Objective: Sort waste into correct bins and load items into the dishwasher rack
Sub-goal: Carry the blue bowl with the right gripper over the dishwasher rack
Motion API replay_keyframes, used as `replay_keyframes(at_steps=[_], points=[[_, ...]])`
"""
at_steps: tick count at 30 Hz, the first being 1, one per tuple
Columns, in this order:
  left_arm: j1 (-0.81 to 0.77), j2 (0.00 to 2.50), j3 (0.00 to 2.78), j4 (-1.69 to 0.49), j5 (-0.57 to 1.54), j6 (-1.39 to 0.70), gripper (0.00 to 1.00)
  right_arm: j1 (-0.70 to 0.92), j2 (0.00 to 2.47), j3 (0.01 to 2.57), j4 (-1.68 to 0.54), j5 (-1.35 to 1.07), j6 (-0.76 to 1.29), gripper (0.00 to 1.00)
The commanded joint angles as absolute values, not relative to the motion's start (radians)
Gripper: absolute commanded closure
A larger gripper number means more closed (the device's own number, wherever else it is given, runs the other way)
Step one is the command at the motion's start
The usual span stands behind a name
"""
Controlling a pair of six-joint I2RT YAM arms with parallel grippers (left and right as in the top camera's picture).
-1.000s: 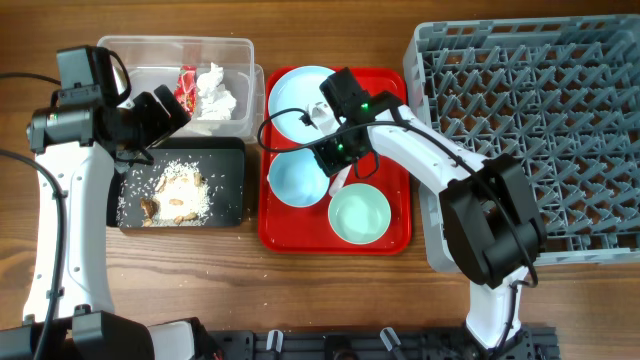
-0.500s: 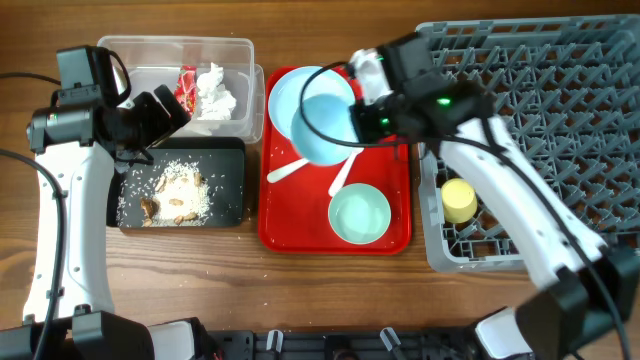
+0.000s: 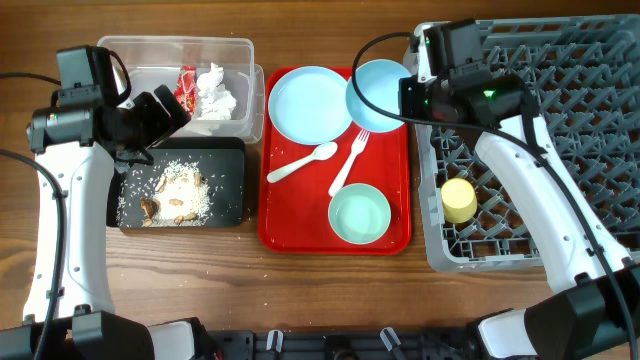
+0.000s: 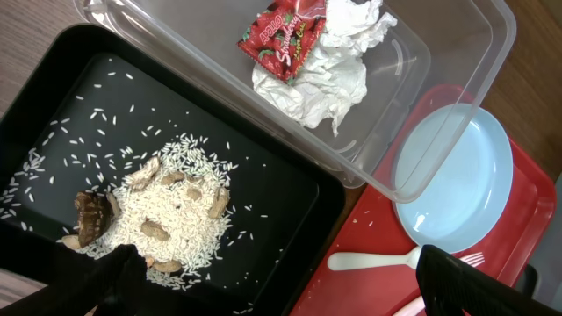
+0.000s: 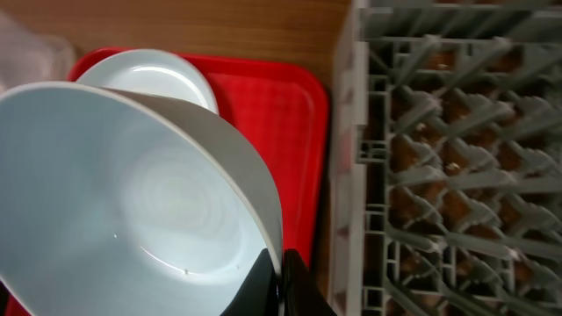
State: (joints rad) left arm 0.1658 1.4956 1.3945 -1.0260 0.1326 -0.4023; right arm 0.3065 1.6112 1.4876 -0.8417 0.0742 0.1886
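The right gripper swings to the rack's empty far wires, further up and to its right in the overhead view, next. It then tips the bowl, lowers and releases.
My right gripper [image 3: 405, 98] is shut on the rim of the light-blue bowl [image 3: 378, 94] and holds it in the air at the left edge of the grey dishwasher rack [image 3: 560, 130]; the bowl fills the lower left of the right wrist view [image 5: 132, 193]. The yellow cup [image 3: 458, 200] lies in the rack. On the red tray [image 3: 290, 215] are the light-blue plate [image 3: 310, 103], white spoon [image 3: 300, 162], white fork [image 3: 347, 165] and mint bowl [image 3: 359, 214]. The clear tub [image 3: 140, 55] holds the red wrapper [image 3: 186, 86] and tissue [image 3: 215, 92]. The black tray [image 3: 228, 190] holds food scraps [image 3: 178, 193]. My left gripper [image 4: 272, 281] is open above the black tray.
The rack's upright pegs [image 5: 448, 132] stand just right of the held bowl. Wooden tabletop [image 3: 330, 280] lies in front of the trays. The clear tub and black tray sit one behind the other left of the red tray.
My right gripper lifted the light-blue bowl off the red tray and carried it right and back to the rack's left edge. The spoon and fork came into sight. The left arm has not moved.
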Motion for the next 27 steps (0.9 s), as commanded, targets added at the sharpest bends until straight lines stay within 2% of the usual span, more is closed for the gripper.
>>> replay_keyframes(at_steps=[1,18,27], points=[[0.170,1.490,1.408,-1.026,0.145,-0.398,0.00,0.306,1.583,1.502,-0.842,0.184,0.247,0.96],[0.170,1.490,1.408,-1.026,0.145,-0.398,0.00,0.306,1.581,1.502,-0.846,0.249,0.274,0.96],[0.170,1.490,1.408,-1.026,0.145,-0.398,0.00,0.306,1.576,1.504,-0.859,0.373,0.338,0.96]])
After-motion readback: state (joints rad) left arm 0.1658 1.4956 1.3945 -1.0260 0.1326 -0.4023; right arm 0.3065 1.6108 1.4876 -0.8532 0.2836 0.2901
